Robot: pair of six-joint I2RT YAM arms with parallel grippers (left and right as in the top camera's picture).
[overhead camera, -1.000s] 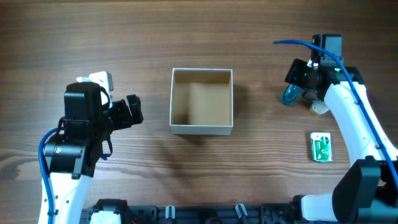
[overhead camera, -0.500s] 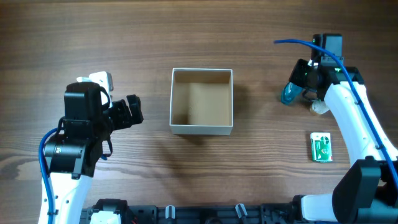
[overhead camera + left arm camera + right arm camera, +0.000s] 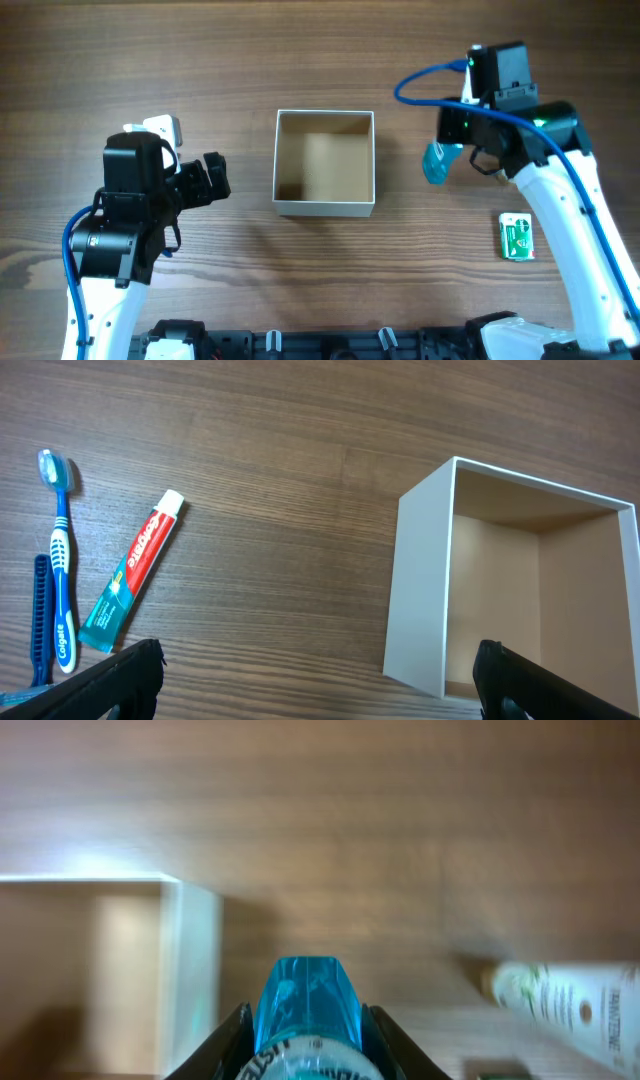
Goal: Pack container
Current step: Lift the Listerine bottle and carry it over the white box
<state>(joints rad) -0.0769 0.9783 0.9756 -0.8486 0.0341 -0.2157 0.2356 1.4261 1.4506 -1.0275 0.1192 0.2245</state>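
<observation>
I will move my right gripper down into the end of the container nearest my left gripper next. That end is empty and is to the left of my right gripper in the overhead view.
The container (image 3: 324,207), a white open-top box with a tan inside, stands at the table's middle and is empty; it also shows in the left wrist view (image 3: 425,590) and the right wrist view (image 3: 185,940). My right gripper (image 3: 437,162) is shut on a small bottle with a clear blue cap (image 3: 308,1003) and holds it above the table just right of the container. My left gripper (image 3: 210,178) is open and empty, left of the container.
A toothbrush (image 3: 60,560), a toothpaste tube (image 3: 132,584) and a blue razor (image 3: 38,620) lie left of the container. A white tube (image 3: 570,1005) and a green packet (image 3: 516,237) lie at the right.
My right gripper has lifted the blue-capped bottle off the table and carried it left toward the container. The left arm has not moved.
</observation>
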